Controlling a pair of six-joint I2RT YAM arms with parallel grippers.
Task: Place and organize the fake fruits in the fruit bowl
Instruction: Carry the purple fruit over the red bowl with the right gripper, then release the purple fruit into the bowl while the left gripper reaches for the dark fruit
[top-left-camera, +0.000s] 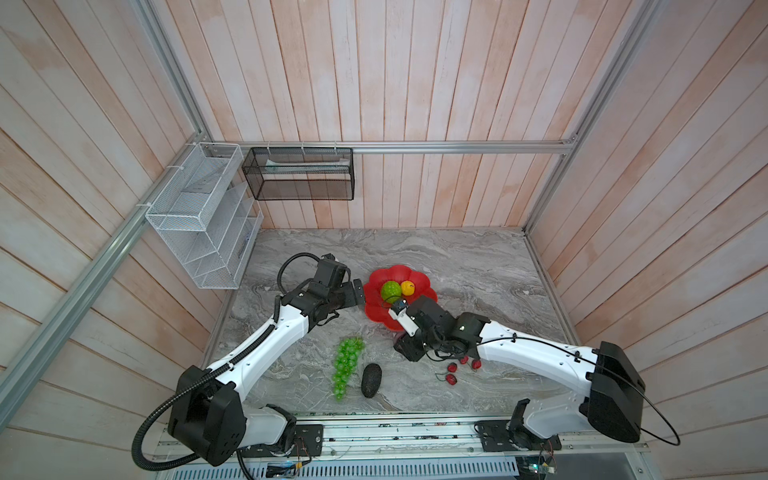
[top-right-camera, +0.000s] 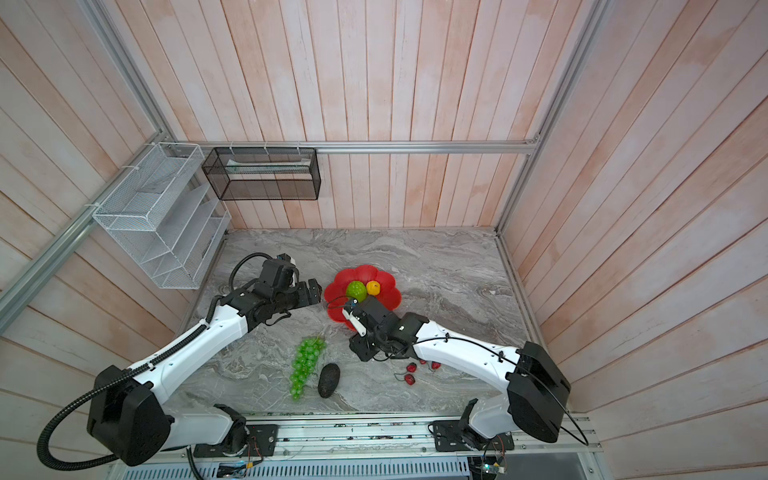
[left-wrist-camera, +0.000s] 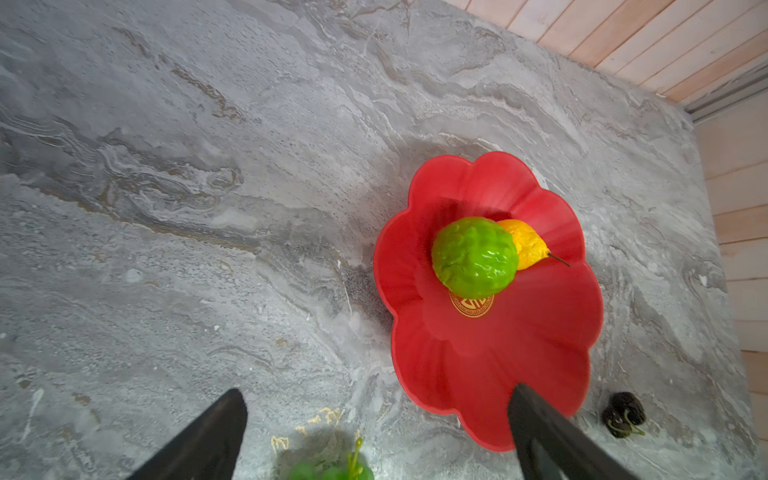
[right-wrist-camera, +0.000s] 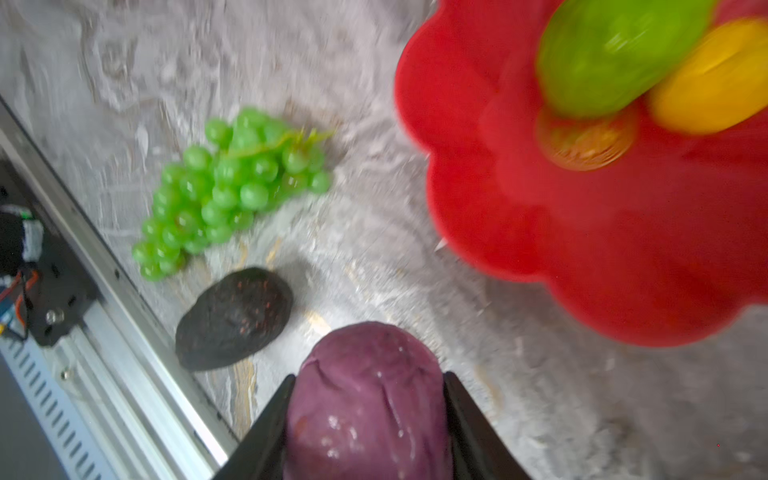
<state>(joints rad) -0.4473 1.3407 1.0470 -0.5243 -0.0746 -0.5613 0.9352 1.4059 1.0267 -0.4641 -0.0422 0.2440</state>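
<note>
I need to move my right gripper outward over the bowl's empty near half next, then down beside the lime-green ball (top-left-camera: 390, 291), and release the purple round fruit.
The red fruit bowl (top-left-camera: 376, 308) (left-wrist-camera: 478, 365) holds a bumpy lime-green ball (top-left-camera: 390, 291) (left-wrist-camera: 473, 257) and a small yellow fruit (top-left-camera: 408, 287) (left-wrist-camera: 525, 249). My right gripper (right-wrist-camera: 370, 377) is shut on a purple round fruit (right-wrist-camera: 368, 399), hanging just in front of the bowl (right-wrist-camera: 602, 257). My left gripper (left-wrist-camera: 378, 392) (top-left-camera: 358, 293) is open and empty at the bowl's left edge. On the table in front lie a green grape bunch (top-left-camera: 347, 365) (right-wrist-camera: 224, 191), a dark avocado (top-left-camera: 371, 380) (right-wrist-camera: 235, 318) and red berries (top-left-camera: 457, 368). Black berries (left-wrist-camera: 623, 413) sit beside the bowl.
A white wire rack (top-left-camera: 199, 216) and a black mesh basket (top-left-camera: 299, 174) hang on the walls at the back left. The metal rail (top-left-camera: 395, 436) runs along the table's front edge. Wooden walls enclose three sides.
</note>
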